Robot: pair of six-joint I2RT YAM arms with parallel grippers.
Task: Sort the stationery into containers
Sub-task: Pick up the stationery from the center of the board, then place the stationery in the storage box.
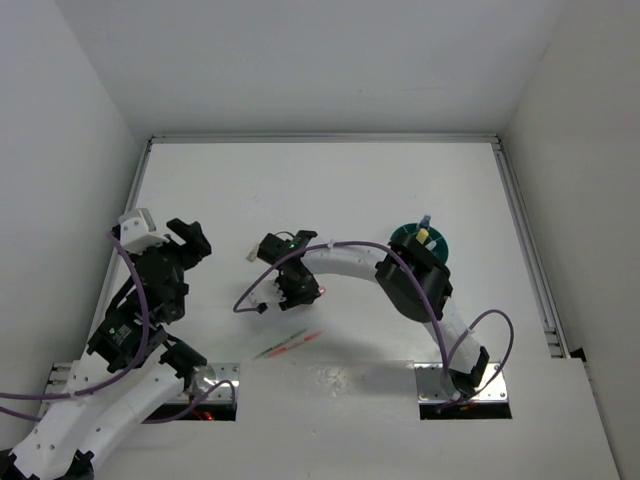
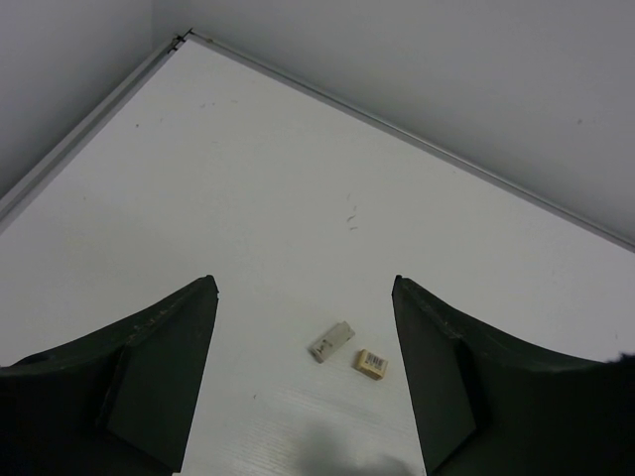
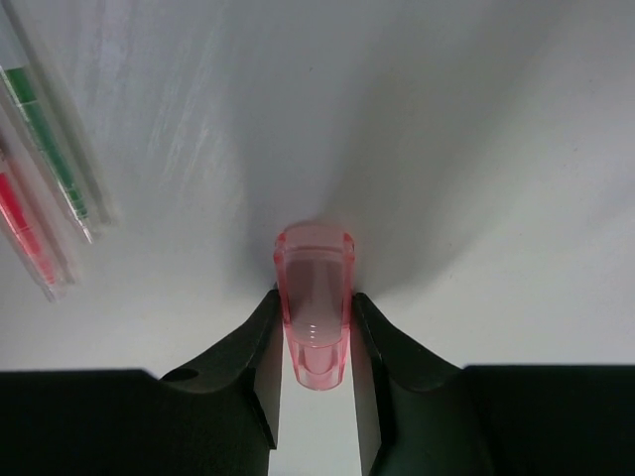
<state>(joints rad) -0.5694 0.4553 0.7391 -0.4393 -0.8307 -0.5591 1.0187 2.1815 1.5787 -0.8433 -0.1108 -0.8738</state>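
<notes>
I will lift my right gripper to the right in the top view, over the cup's opening point(image 1: 420, 238), and release the marker, because the teal cup already holds items.
My right gripper point(image 3: 314, 297) is shut on a short pink marker point(image 3: 314, 307), held just above the table; in the top view this gripper point(image 1: 300, 288) is at the table's middle. A thin green pen point(image 3: 45, 129) and a thin pink pen point(image 3: 25, 233) lie to its left, and both pens show in the top view point(image 1: 290, 343). The teal cup point(image 1: 436, 243) stands to the right, partly behind the right arm, with yellow and blue items in it. My left gripper point(image 2: 304, 285) is open and empty, up to the left of two beige blocks point(image 2: 332, 341) point(image 2: 370, 363).
The right arm's elbow point(image 1: 412, 282) and purple cable point(image 1: 480, 330) hang beside the cup. Metal rails point(image 1: 525, 240) edge the table, and white walls close it in on three sides. The table corner point(image 2: 184, 38) shows in the left wrist view.
</notes>
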